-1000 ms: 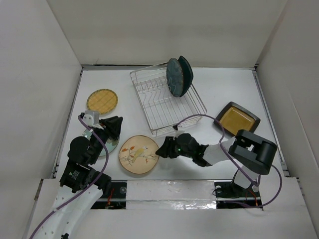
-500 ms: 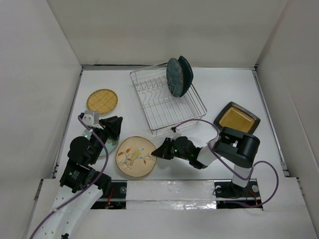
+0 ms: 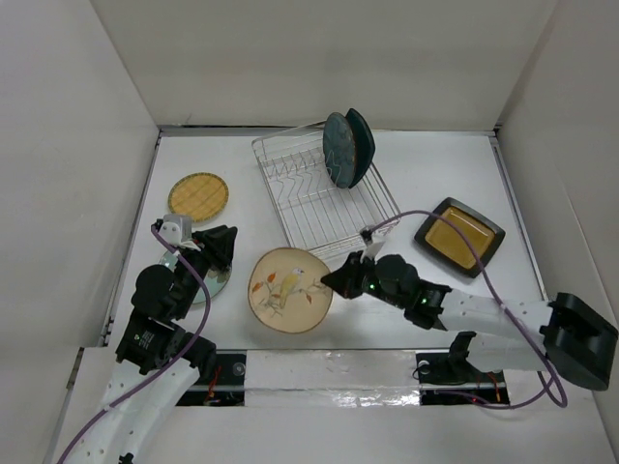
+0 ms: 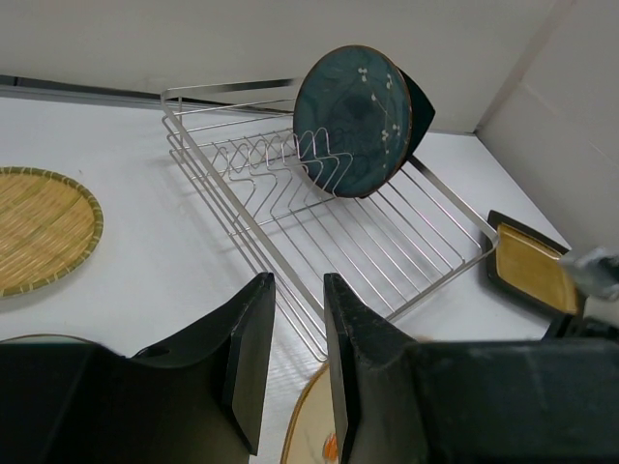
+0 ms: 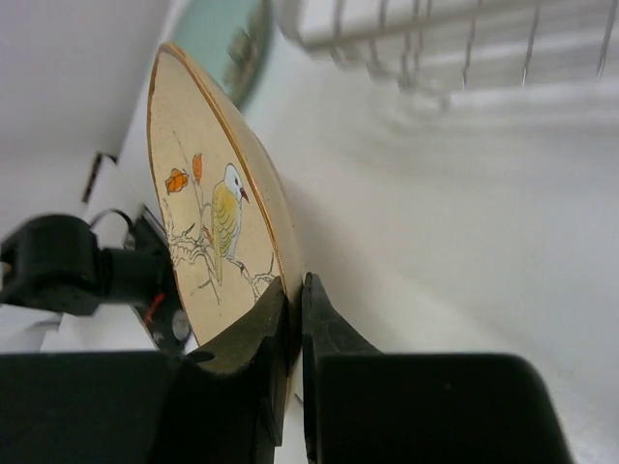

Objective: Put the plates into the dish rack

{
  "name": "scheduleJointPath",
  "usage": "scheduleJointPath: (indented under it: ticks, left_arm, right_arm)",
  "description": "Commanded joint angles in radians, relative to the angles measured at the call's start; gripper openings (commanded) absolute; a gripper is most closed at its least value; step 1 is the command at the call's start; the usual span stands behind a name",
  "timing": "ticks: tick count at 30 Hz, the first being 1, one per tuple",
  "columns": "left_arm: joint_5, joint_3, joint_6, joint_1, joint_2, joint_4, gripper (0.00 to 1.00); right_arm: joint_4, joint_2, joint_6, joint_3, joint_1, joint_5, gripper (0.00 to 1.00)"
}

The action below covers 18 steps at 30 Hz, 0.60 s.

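My right gripper moves the cream floral plate outward over the rack [image 3: 324, 198] to the rack's wires beside the dark teal round plate [image 3: 338, 150] next, where loaded plates stand upright.
My right gripper [image 3: 336, 281] is shut on the right rim of the cream floral plate [image 3: 290, 290] and holds it tilted above the table, in front of the dish rack [image 3: 324, 198]. In the right wrist view the gripper [image 5: 295, 290] pinches the plate's [image 5: 208, 213] edge. The dark teal round plate [image 3: 338, 150] and the teal square plate [image 3: 361, 145] stand upright in the rack's far end. My left gripper [image 3: 219, 247] is open and empty over the pale green plate [image 3: 211, 282]. The yellow checked plate [image 3: 198, 196] and the amber square plate [image 3: 459, 235] lie flat.
White walls enclose the table on the left, right and back. The left wrist view shows the rack [image 4: 319, 203] ahead with its prongs, the yellow checked plate [image 4: 39, 227] at left and the amber plate [image 4: 532, 271] at right.
My right gripper has lifted the cream floral plate off the table, tilted it up and carried it right toward the rack. The left arm has not moved.
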State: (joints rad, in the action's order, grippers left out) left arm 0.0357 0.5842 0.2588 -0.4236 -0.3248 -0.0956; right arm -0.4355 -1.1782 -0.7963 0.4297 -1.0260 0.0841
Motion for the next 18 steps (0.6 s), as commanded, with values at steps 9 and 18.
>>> scheduleJointPath:
  ticks: [9,18]
  left_arm:
    - [0.001,0.019,-0.007,0.005,0.047,0.042,0.25]
    - [-0.03,0.019,-0.004,0.005,0.046,0.045,0.26]
  right_arm:
    - [-0.029,-0.142,0.561,0.625,0.225,0.445,0.0]
    - [-0.043,-0.5,1.021,1.087,0.314,0.693,0.0]
